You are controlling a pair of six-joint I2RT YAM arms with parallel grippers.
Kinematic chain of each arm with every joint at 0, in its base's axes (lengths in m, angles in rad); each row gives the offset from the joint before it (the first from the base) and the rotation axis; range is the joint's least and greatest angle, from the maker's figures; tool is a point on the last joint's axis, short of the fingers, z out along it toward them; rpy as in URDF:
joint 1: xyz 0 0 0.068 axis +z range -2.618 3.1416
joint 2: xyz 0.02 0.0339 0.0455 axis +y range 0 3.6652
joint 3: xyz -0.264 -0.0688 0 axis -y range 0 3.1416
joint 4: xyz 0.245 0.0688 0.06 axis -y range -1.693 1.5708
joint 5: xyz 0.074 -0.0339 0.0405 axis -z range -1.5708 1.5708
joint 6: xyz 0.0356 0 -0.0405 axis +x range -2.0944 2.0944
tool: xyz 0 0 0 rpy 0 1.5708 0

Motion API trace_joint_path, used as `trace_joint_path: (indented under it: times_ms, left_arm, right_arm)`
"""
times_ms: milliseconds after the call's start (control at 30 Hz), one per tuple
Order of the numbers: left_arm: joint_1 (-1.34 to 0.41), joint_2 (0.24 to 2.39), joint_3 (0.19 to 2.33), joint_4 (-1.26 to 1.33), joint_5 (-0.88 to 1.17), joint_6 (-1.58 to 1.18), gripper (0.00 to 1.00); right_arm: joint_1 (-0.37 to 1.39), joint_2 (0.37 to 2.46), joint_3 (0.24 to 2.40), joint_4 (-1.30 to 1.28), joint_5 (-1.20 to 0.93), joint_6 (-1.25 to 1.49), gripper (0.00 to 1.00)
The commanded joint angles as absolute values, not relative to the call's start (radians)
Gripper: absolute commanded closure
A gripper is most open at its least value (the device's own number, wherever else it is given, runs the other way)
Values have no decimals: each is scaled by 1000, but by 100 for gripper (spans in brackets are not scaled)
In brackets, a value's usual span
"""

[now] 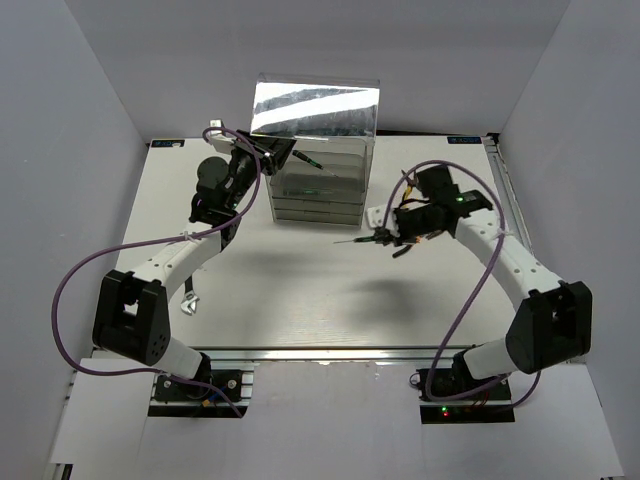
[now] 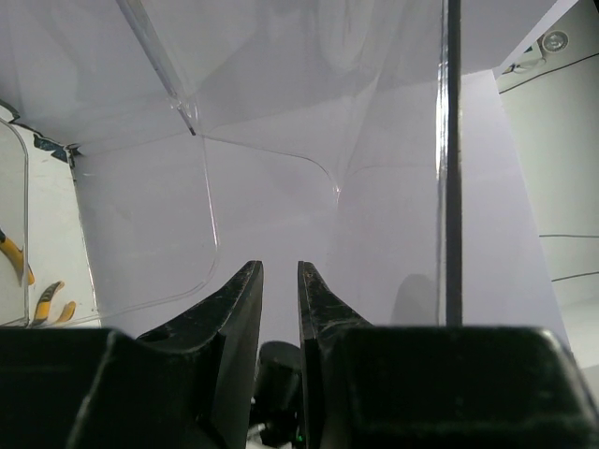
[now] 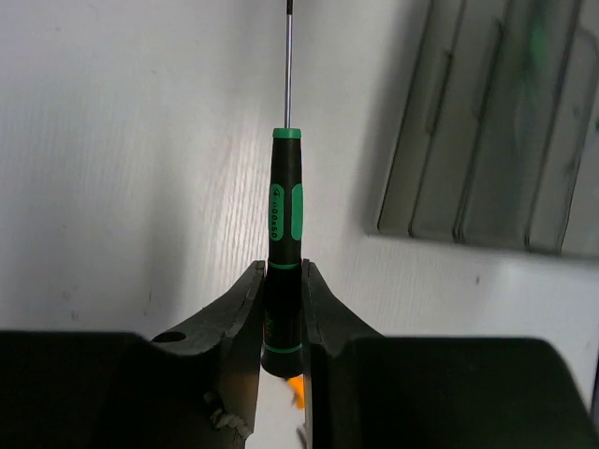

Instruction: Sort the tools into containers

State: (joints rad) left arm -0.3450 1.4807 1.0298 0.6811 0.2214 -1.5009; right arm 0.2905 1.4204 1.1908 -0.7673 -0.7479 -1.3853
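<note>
My right gripper moves outward and toward the clear plastic box next, bringing its screwdriver over the box's open compartments, where a black screwdriver (image 1: pixel 308 160) already lies.
The clear drawer cabinet (image 1: pixel 320 195) stands at the back centre and also shows in the right wrist view (image 3: pixel 505 140). My left gripper (image 1: pixel 283 152) is at its raised lid (image 2: pixel 281 140); the jaws (image 2: pixel 279 269) stand a narrow gap apart on the clear plastic edge, which is hard to see. A black screwdriver (image 1: pixel 308 160) lies in the cabinet. Orange-handled pliers (image 2: pixel 51 304) show through the plastic. My right gripper (image 1: pixel 383 238) is shut on a black-and-green screwdriver (image 3: pixel 285 206), held above the table right of the cabinet with its tip towards the left.
A small silver wrench (image 1: pixel 190 303) lies on the table by the left arm's base. An orange bit (image 3: pixel 296 391) shows on the table under my right gripper. Purple cables loop beside both arms. White walls close in the table on three sides.
</note>
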Motion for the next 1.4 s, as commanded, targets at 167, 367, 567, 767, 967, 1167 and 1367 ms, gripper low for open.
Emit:
trace_joint_path:
  times_ms: [167,367,567,767,967,1167,1367]
  left_arm:
    - [-341,1417,1081,709,213,-1485,68]
    - [-341,1408,1098,701,213,-1460,67]
    - [-341,1413,1104,699,212,-1459,67]
    - [-341,1410,1108,698,207,-1456,67]
    - [-341,1399,1101,698,202,-1451,67]
    - [-341,1397,1100,696,204,-1450,67]
    - [-341,1401,1095,696,207,-1447,67]
  right_arm:
    - [638,1463,1278,-344,-491,-1180,100]
    - [675,1583,1321,-70,-264,-1034,100]
    - [678,1620,1264,204,-92,-1014,100]
    - [680,1698,1282,319,-5,-1025,100]
    - [680,1776,1296,374,78,-1063,88]
    - [678,1778,1304,306,42,-1054,38]
    - [673,1652,1284,53,-228,-1099,11]
